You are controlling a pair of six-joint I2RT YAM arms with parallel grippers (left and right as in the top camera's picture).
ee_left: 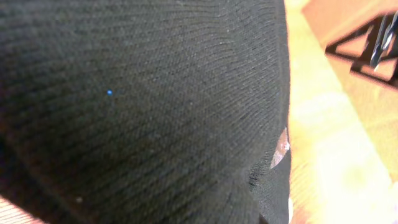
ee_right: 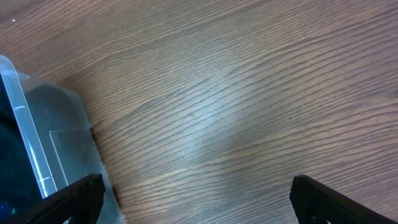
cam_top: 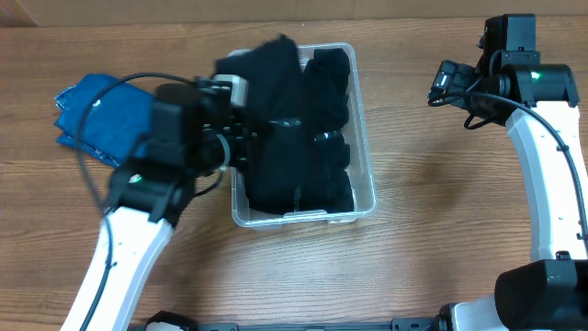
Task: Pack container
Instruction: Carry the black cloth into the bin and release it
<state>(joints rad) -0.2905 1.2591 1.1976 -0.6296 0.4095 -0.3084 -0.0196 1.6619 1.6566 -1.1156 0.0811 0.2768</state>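
Note:
Next, the left gripper moves toward the right in the overhead view, over the container's black garments, and releases the knit garment, since it overhangs the container's rim.
The clear container stands mid-table, filled with black garments. My left gripper is at its left wall, shut on a black knit garment that rises over the bin's left side. That garment fills the left wrist view and hides the fingers. My right gripper hovers open and empty over bare table right of the bin. In the right wrist view its fingertips are wide apart, with the container's corner at the left.
A folded blue cloth lies on the wooden table left of the bin, partly under my left arm. Bare wood lies between the bin and the right arm.

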